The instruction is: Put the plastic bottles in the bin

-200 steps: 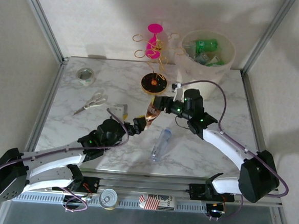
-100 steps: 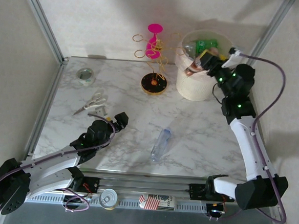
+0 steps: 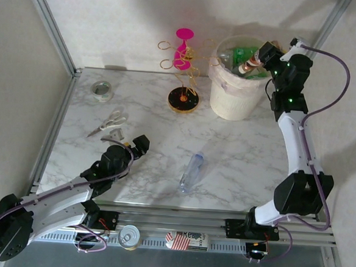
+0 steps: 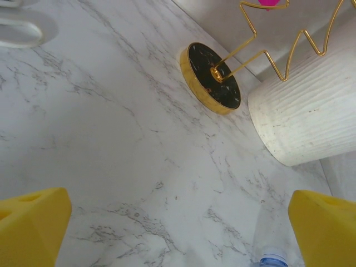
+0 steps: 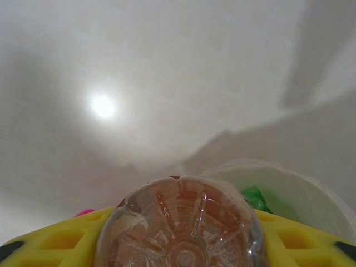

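Observation:
The orange-brown bottle should be released over the bin's opening (image 3: 242,56) (image 5: 283,201). My right gripper is still at the bin's rim, so it needs to tilt down and move gently farther over next.
My right gripper (image 3: 261,60) is shut on an orange-brown plastic bottle (image 3: 250,64) and holds it over the bin's (image 3: 232,100) open top. In the right wrist view the bottle's ribbed base (image 5: 178,228) sits between the yellow fingers (image 5: 55,245), with a green bottle (image 5: 255,197) and the white liner (image 5: 300,186) below. More green bottles (image 3: 245,53) lie in the bin. A clear bottle with a blue cap (image 3: 192,171) lies on the marble table; its cap end (image 4: 272,253) shows by my left gripper (image 4: 178,233). The left gripper (image 3: 137,146) is open and holds nothing, left of that bottle.
A pink and gold wire stand (image 3: 184,67) on a black round base (image 4: 214,86) stands just left of the bin wall (image 4: 311,111). Scissors (image 3: 108,121) and a clear tape roll (image 3: 101,89) lie at the far left. A tin can (image 3: 128,236) rests on the front rail.
The right arm has carried the orange-brown bottle from mid-table up and back over the bin. The left arm has drawn back to the left, gripper still open.

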`<state>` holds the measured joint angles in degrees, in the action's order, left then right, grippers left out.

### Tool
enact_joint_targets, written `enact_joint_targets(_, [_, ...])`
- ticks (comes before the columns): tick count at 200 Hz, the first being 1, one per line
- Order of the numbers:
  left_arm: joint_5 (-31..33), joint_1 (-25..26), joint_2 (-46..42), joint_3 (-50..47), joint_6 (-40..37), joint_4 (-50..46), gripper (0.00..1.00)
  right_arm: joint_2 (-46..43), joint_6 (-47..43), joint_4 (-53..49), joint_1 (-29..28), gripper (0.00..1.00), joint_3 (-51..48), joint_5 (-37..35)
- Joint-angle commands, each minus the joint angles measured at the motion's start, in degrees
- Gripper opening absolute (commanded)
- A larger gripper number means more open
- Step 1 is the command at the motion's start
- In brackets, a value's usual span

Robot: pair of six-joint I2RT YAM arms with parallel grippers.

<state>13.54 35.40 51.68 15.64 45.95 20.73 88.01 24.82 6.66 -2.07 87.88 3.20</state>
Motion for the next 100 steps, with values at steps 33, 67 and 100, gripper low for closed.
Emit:
enact_joint_targets(33, [-0.44,-0.77,-2.03,-1.15,1.96,-0.97,1.0,5.59,-1.62,-8.32,0.54,0.45,7.41,4.44])
enact_joint_targets(67, [-0.71,-0.86,-2.63,-1.22,2.61,-1.11,1.0,8.17,-1.07,-10.56,0.62,0.46,8.22,6.0])
enact_joint_targets(100, [-0.9,-0.94,-3.55,-1.4,2.96,-1.65,1.0,11.29,-1.05,-13.43,0.71,0.58,11.4,4.45])
